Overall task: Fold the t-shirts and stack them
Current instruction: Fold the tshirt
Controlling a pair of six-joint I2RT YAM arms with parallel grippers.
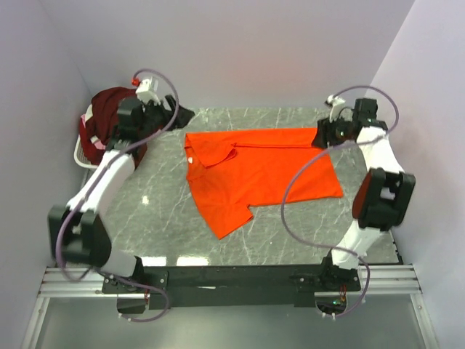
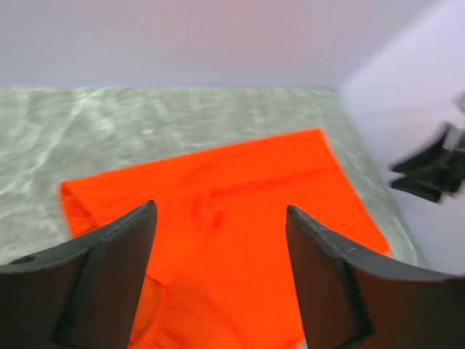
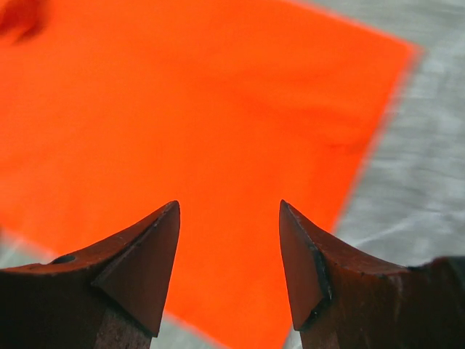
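The orange sleeve still sticks out, so my left gripper should move back, down and to the right in the top view, onto the orange sleeve's near corner (image 1: 221,234).
A bright orange t-shirt (image 1: 261,171) lies partly folded on the grey marble table, collar to the left. It fills only the lower middle of the left wrist view (image 2: 232,218) but most of the right wrist view (image 3: 189,109). My left gripper (image 1: 180,116) hovers open and empty at the shirt's far left corner. My right gripper (image 1: 320,136) hovers open and empty over the shirt's far right corner. A dark maroon shirt (image 1: 109,116) sits bunched in the basket at the far left.
A white wire basket (image 1: 81,149) stands at the far left edge of the table (image 1: 160,211). White walls close in the back and both sides. The right arm's black gripper shows at the right edge of the left wrist view (image 2: 432,171).
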